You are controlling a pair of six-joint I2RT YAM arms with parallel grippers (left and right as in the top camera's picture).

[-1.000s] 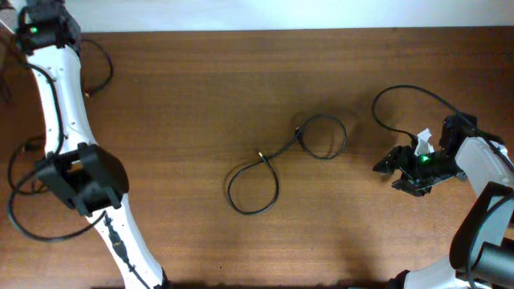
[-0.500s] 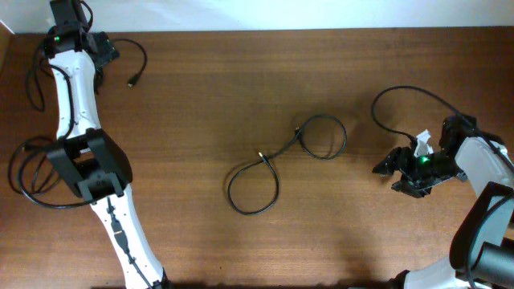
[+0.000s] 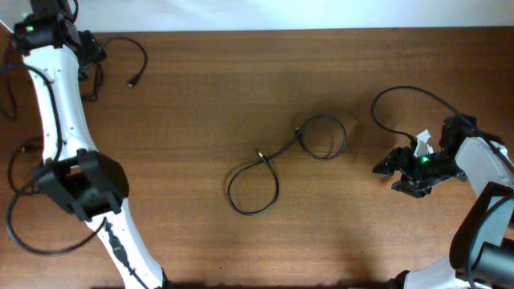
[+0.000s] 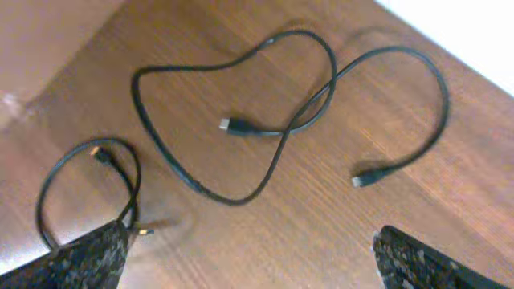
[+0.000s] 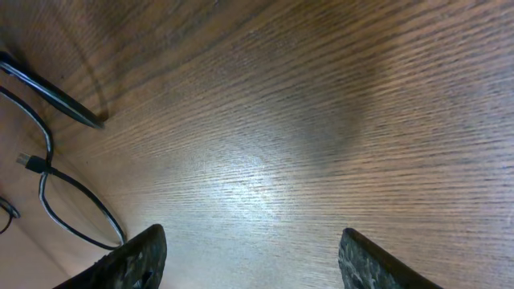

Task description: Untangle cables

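Observation:
The black cable overlaps itself at the far loop's crossing (image 3: 299, 132), so I will move my left gripper to the right in the overhead view and lower it onto that spot.
One black cable (image 3: 321, 136) lies mid-table in a figure of two loops, its second loop (image 3: 253, 189) nearer the front. Another cable (image 3: 128, 56) lies loose at the far left; in the left wrist view this cable (image 4: 305, 120) crosses itself, with a plug (image 4: 233, 126) in the middle. My left gripper (image 3: 90, 50) hovers over it, open, with nothing in the left gripper (image 4: 257, 265). The right arm's own wire (image 3: 401, 95) arcs at the right. My right gripper (image 3: 384, 172) is open over bare wood, and the right wrist view shows the gripper (image 5: 257, 261) empty.
A small separate loop of cord (image 4: 88, 181) with a gold-tipped plug (image 4: 143, 231) lies by the left finger. Thicker arm wires (image 3: 20, 217) coil at the table's left edge. Cable ends (image 5: 56, 193) show at the left of the right wrist view.
My left gripper has opened and swung along the back-left corner. The far-left cable now lies spread on the table with its plug visible. The right arm has not moved.

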